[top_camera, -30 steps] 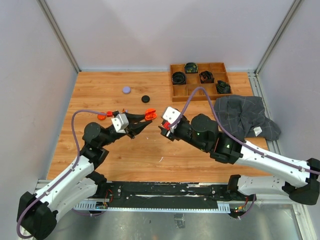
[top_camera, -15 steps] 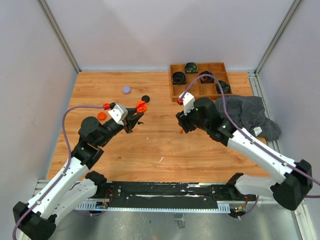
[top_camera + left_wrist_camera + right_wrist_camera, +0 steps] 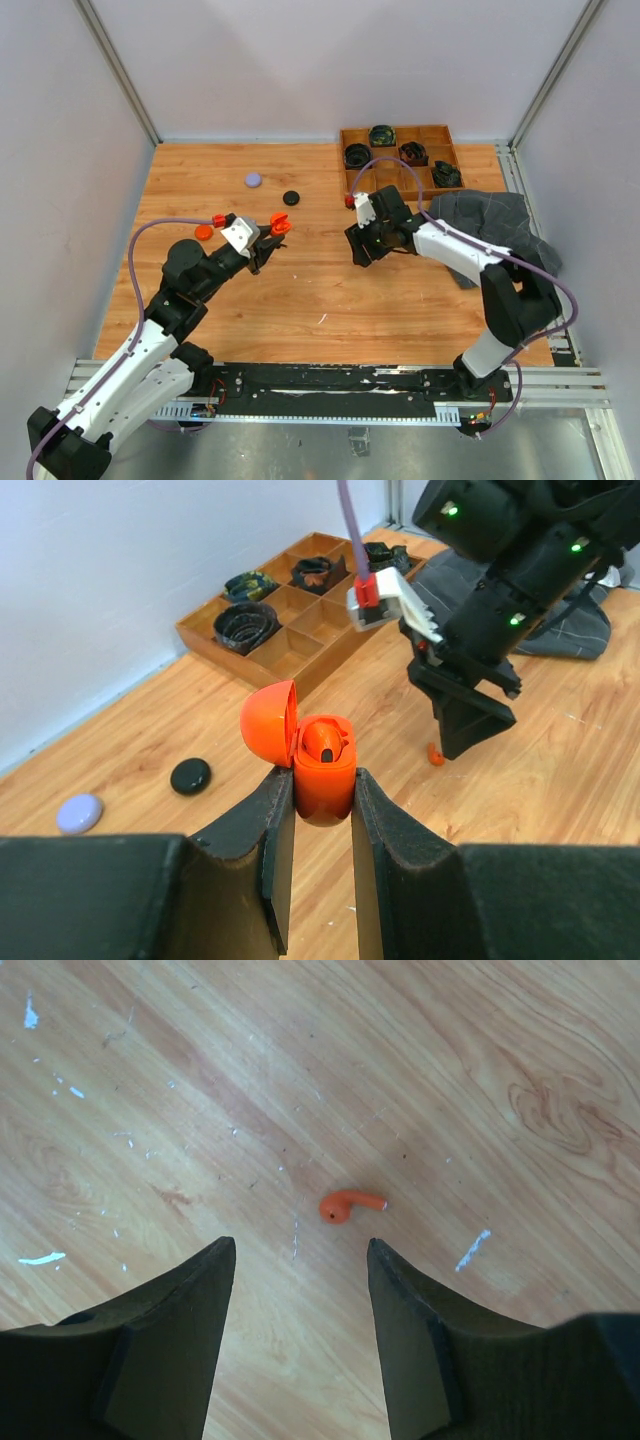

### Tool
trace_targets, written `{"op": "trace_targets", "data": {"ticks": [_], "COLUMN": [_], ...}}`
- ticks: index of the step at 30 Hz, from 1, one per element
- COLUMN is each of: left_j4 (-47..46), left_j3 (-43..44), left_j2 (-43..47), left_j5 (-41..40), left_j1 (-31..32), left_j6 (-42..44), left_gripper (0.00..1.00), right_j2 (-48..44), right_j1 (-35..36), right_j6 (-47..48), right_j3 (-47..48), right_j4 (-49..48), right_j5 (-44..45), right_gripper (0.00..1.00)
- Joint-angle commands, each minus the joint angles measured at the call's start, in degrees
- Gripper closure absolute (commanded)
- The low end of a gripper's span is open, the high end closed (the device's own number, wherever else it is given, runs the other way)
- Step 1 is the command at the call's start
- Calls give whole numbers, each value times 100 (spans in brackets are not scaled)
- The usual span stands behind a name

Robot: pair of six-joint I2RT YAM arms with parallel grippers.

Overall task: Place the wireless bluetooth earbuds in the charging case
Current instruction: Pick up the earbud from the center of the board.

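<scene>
I need to lower my open right gripper straight toward the wood next, with its fingers on either side of the loose earbud's round head (image 3: 335, 1209), because that earbud is below my fingers.
My left gripper (image 3: 270, 236) is shut on an orange charging case (image 3: 325, 768), held above the table with its lid open. One orange earbud (image 3: 327, 742) sits inside it. The case also shows in the top view (image 3: 281, 222). A second orange earbud (image 3: 350, 1204) lies loose on the wood. My right gripper (image 3: 300, 1247) is open and points down, with the earbud just beyond its fingertips and apart from them. The left wrist view shows that earbud (image 3: 435, 753) beside the right gripper's tip. My right gripper (image 3: 360, 250) is right of the case.
A wooden compartment tray (image 3: 392, 181) with dark round items stands at the back right. A grey cloth (image 3: 490, 230) lies right of it. A black round case (image 3: 291, 198), a lilac one (image 3: 253, 180) and an orange disc (image 3: 203, 232) lie on the table.
The two grippers have drawn apart. My left gripper carried the open case left. My right gripper swung right and back and now hangs over the loose earbud.
</scene>
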State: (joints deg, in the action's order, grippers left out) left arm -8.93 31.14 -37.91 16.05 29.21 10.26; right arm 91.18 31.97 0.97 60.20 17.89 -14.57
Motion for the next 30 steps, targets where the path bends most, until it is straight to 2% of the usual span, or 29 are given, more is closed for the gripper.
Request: {"op": "trace_targets", "data": {"ticks": [1,13,25,30], "left_j4": [-67,-30,-3,-4], "left_j3": [-41,-44,-40,-48], "left_j2": [30,1,-14,-23], "left_j5": [-50,-79,-59,-60], "left_j1": [-30,-38,-38,-38], "left_j6": [113,171,177,167], "left_gripper": [100,100,100,100], "right_j2": [489,1552,1504,1476], "right_j1": [-164,-226,-120,-21], "right_j6": [-79,-60,-154,-214], "right_j3": [437,1036,894,939], "right_j4": [-14,451,1116,1294], "right_j5": [-249,-426,-468,-502], "right_gripper": [43,43,44,48]}}
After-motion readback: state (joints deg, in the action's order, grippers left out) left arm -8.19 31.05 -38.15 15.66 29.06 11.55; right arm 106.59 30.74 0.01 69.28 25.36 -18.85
